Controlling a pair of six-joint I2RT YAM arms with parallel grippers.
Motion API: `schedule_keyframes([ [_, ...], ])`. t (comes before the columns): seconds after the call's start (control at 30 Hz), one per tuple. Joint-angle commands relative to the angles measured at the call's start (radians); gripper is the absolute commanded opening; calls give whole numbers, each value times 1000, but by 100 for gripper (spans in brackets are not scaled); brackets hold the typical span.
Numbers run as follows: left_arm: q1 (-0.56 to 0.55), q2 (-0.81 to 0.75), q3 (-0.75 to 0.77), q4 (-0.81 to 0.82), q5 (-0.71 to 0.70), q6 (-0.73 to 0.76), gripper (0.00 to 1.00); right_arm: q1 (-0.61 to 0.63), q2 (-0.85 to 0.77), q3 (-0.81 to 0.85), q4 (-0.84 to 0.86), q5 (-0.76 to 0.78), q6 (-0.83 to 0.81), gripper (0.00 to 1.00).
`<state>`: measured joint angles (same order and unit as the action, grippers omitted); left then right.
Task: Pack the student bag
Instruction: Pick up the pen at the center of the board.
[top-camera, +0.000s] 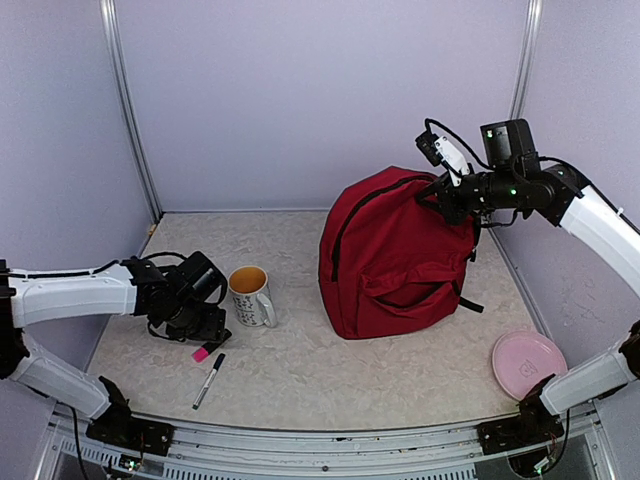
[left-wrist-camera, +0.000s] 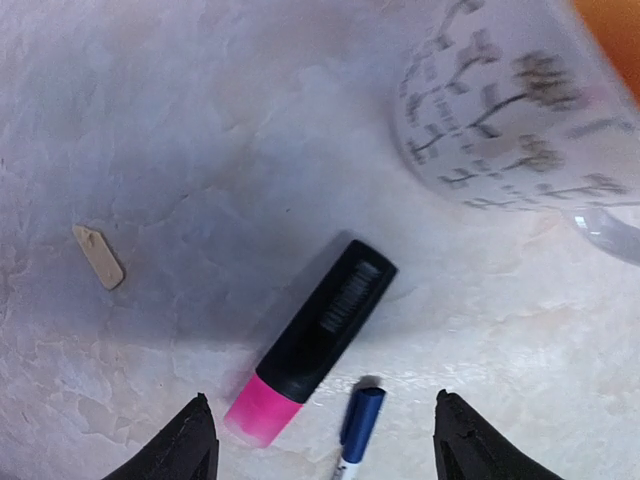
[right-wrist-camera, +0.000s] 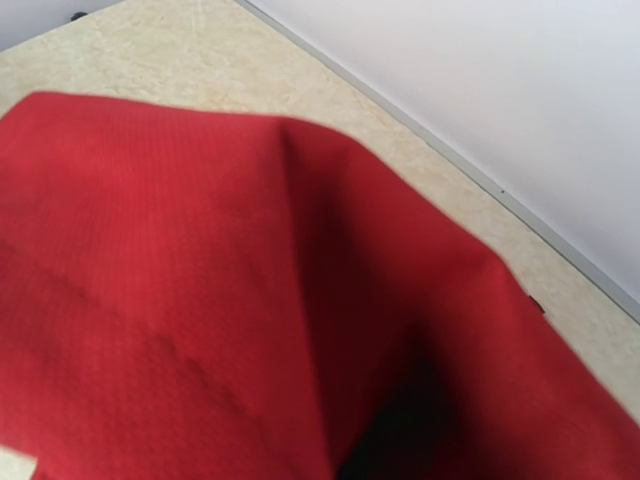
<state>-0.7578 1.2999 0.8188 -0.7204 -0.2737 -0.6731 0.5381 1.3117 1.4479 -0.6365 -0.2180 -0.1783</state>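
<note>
The highlighter is lying flat on the tabletop below the open fingers, so I will lower my left gripper with its fingers on both sides of the highlighter's black body (top-camera: 216, 343) (left-wrist-camera: 318, 338) and close across its width.
The student bag (top-camera: 395, 255), dark red with black zippers, stands upright at the right of the table. My right gripper (top-camera: 440, 195) is at its top right edge, shut on a pinch of the fabric; in the right wrist view the red cloth (right-wrist-camera: 200, 280) folds down toward the jaws, which are hidden. My left gripper (top-camera: 205, 335) hovers open low over the table at the left. Just in front of its fingertips (left-wrist-camera: 190, 445) lie a black highlighter with a pink cap (left-wrist-camera: 320, 335) (top-camera: 201, 353) and a blue-capped pen (left-wrist-camera: 360, 425) (top-camera: 209, 380).
A white patterned mug (top-camera: 250, 295) (left-wrist-camera: 510, 120) with an orange inside stands right of the left gripper. A pink plate (top-camera: 528, 362) lies near the front right corner. A small beige chip (left-wrist-camera: 98, 257) lies on the table. Walls enclose three sides.
</note>
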Motion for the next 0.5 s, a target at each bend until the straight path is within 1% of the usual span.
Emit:
schedule_keyframes([
  [0.0, 61, 67, -49, 73, 20, 36, 72, -1, -21, -6, 13, -25, -4, 7],
  [0.07, 90, 103, -59, 91, 52, 51, 72, 0, -25, -6, 11, -26, -4, 7],
  [0.13, 95, 127, -67, 103, 74, 62, 71, -1, -30, -7, 11, -24, -4, 8],
  [0.23, 99, 121, -79, 115, 88, 67, 71, 0, -35, -13, 17, -23, -3, 8],
  [0.3, 116, 115, -102, 136, 128, 78, 72, 0, -35, -14, 20, -26, -6, 8],
  [0.4, 195, 138, -128, 171, 233, 106, 71, -1, -34, -8, 19, -28, -6, 8],
  [0.47, 239, 168, -120, 164, 296, 118, 68, -1, -35, -2, 16, -34, -7, 8],
])
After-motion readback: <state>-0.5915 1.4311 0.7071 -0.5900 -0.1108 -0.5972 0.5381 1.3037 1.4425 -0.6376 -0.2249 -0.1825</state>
